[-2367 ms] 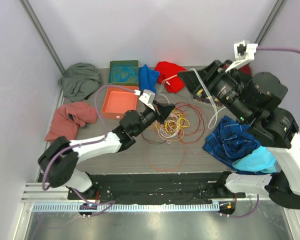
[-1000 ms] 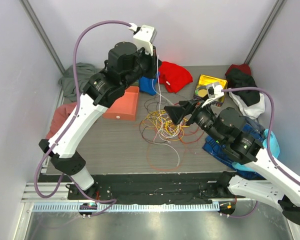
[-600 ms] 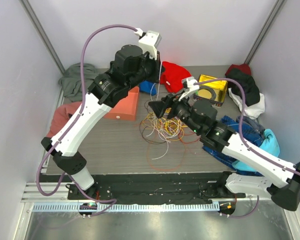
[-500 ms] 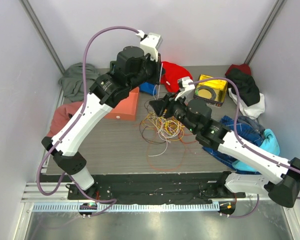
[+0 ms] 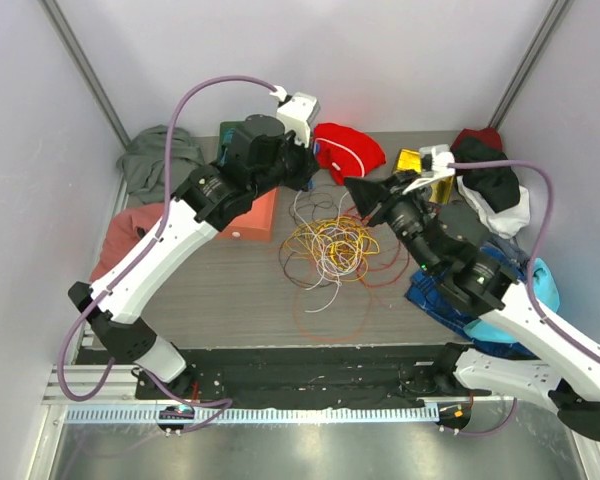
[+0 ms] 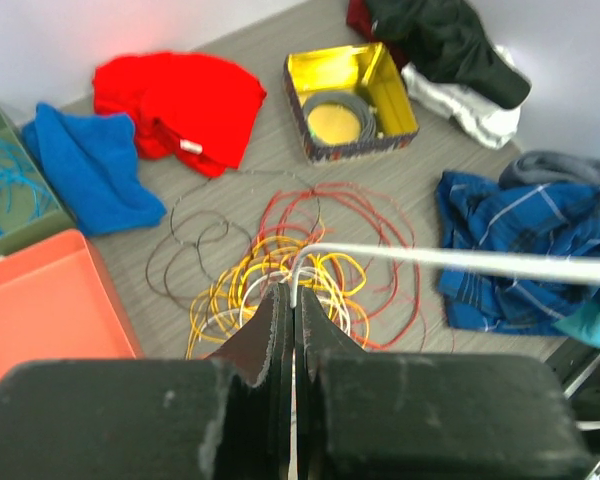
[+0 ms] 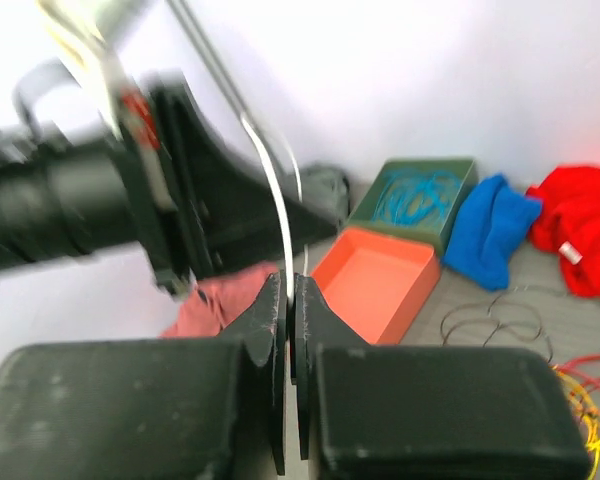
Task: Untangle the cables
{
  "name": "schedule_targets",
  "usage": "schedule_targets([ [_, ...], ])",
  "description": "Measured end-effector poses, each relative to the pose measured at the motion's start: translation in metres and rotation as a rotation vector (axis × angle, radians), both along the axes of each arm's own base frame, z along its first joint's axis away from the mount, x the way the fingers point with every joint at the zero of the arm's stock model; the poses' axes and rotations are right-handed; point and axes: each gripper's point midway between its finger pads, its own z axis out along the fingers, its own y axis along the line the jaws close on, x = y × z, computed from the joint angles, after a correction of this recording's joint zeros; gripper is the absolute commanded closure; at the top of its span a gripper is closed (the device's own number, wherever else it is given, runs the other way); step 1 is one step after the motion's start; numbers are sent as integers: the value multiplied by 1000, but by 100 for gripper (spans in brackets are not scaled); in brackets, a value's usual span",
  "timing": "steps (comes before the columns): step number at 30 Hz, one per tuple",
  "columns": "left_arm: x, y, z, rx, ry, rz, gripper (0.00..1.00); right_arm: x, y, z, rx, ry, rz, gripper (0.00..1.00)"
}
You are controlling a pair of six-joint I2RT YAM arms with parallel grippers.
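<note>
The robot's right gripper will next lift the white cable, then tip down toward the tangled heap and let go of the white cable, because the left gripper holds that cable too.
The cables [image 5: 332, 245] lie in a tangled heap of yellow, orange, white, red and dark brown loops mid-table; the left wrist view shows the same cables [image 6: 280, 280] below my fingers. Held above the heap, my left gripper [image 5: 313, 178] [image 6: 293, 290] is shut on a white cable [image 6: 460, 258], which bends off to the right. Just to the right, my right gripper [image 5: 352, 188] [image 7: 290, 285] is shut on that white cable [image 7: 270, 170], which rises towards the left arm. More blue cables [image 7: 415, 195] fill a green tray.
An orange tray [image 5: 260, 215] sits left of the heap and a yellow tin [image 6: 350, 100] at the back right. Cloths ring the table: red [image 5: 345, 150], blue [image 6: 90, 165], blue plaid [image 6: 520, 240], grey [image 5: 150, 155], pink [image 5: 125, 235], black and white [image 5: 490, 185].
The right gripper has gone from open to shut on the white cable and has pulled back to the right. The left arm has risen, still gripping the same cable.
</note>
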Motion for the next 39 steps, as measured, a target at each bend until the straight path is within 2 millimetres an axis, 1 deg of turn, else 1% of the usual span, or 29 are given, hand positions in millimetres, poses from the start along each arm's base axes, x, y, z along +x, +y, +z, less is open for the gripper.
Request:
schedule_targets([
  [3,-3,2,-14,18,20,-1,100,-4,-17,27,19,-40,-43,99],
  [5,-6,2,-25,25,35,-11,100,-4,-25,37,18,-55,-73,99],
  [7,-12,2,-37,26,57,-34,100,-1,-31,42,6,-61,-106,99],
  [10,-28,-1,-54,-4,85,-96,100,7,-32,37,-34,-48,-147,99],
  [13,-47,-7,-58,-79,80,-187,99,14,-28,25,-79,-23,-160,99],
  [17,-73,-13,-57,-187,52,-300,95,19,-23,15,-120,4,-167,99],
  [20,-86,-19,-53,-264,23,-370,88,20,-24,19,-123,6,-170,99],
  [21,-88,-21,-53,-285,14,-387,81,20,-24,21,-119,4,-170,99],
  [22,-91,-23,-52,-313,3,-407,78,19,-24,25,-113,2,-170,99],
  [23,-93,-25,-54,-337,-4,-423,75,19,-25,29,-105,-1,-170,99],
  [24,-96,-26,-57,-357,-7,-436,63,18,-25,32,-99,-1,-169,99],
  [25,-97,-28,-61,-384,-15,-446,58,18,-25,36,-91,-2,-168,99],
  [26,-98,-28,-66,-404,-19,-449,55,17,-25,39,-85,-4,-165,99],
  [27,-99,-28,-71,-416,-17,-450,50,16,-25,41,-78,-3,-163,99],
  [29,-101,-29,-80,-436,-16,-455,44,15,-24,45,-66,2,-154,99],
  [31,-102,-30,-80,-457,-27,-460,41,13,-23,49,-55,7,-142,99],
  [36,-102,-32,-62,-518,-108,-472,37,9,-15,58,-17,21,-94,99],
  [39,-99,-33,-55,-543,-145,-470,34,5,-10,59,2,34,-62,99],
])
